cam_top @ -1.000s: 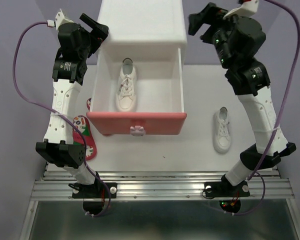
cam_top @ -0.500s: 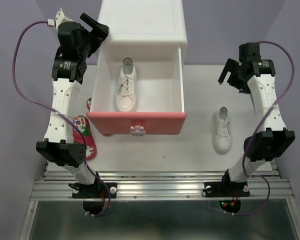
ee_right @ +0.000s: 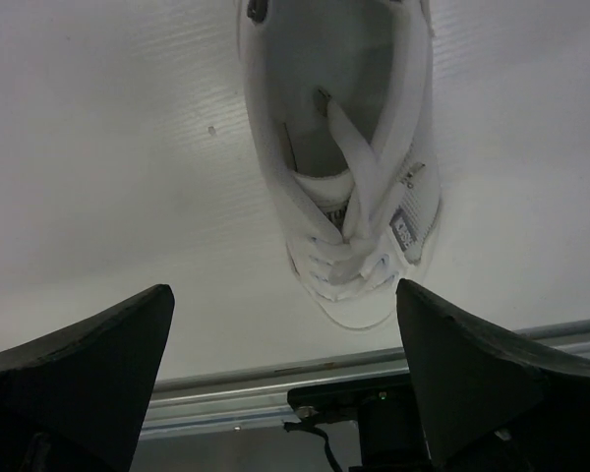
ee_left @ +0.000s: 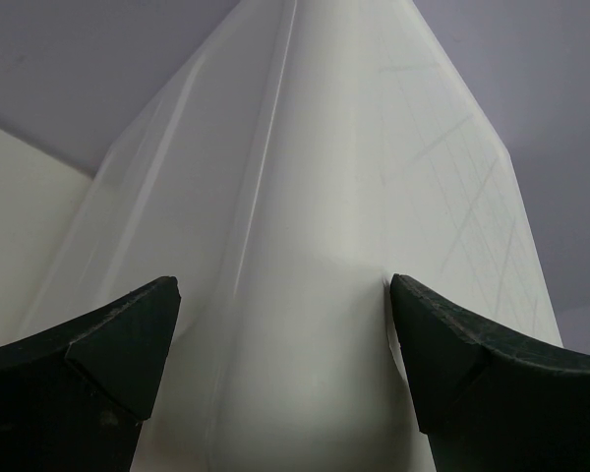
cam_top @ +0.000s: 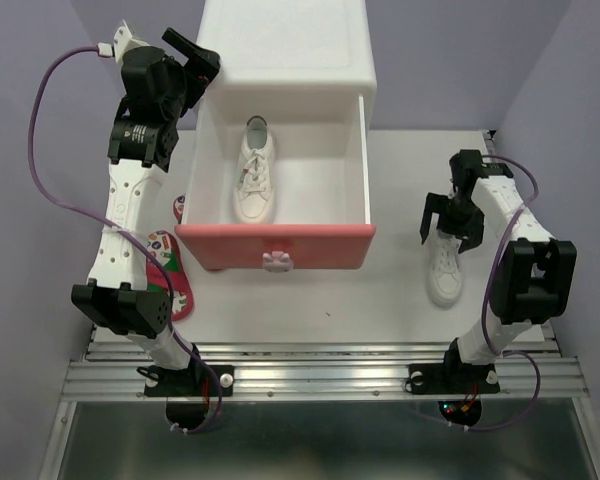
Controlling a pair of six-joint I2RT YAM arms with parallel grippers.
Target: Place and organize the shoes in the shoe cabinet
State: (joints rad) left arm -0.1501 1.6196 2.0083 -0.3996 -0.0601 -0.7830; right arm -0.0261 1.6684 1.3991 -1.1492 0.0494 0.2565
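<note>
My right gripper comes down onto the laced front of the second white sneaker's opening (cam_top: 446, 254) (ee_right: 344, 213) next and closes.
The white shoe cabinet (cam_top: 285, 45) stands at the back, its upper drawer with the pink front (cam_top: 275, 245) pulled open. One white sneaker (cam_top: 252, 172) lies inside the drawer. A second white sneaker (cam_top: 444, 275) lies on the table to the right, and also shows in the right wrist view (ee_right: 349, 177). My right gripper (cam_top: 448, 228) is open and empty, just above that sneaker's heel; its jaws (ee_right: 285, 379) are spread wide. My left gripper (cam_top: 195, 58) is open and empty at the cabinet's top left corner (ee_left: 324, 246). A red sandal (cam_top: 170, 272) lies left of the drawer.
A second red sandal (cam_top: 178, 208) is mostly hidden under the drawer. A white bunny knob (cam_top: 273, 261) sits on the drawer front. The metal rail (cam_top: 320, 375) runs along the table's near edge. Purple walls enclose the table.
My right arm has swung down from high beside the cabinet to just over the sneaker on the table. The left arm has stayed still.
</note>
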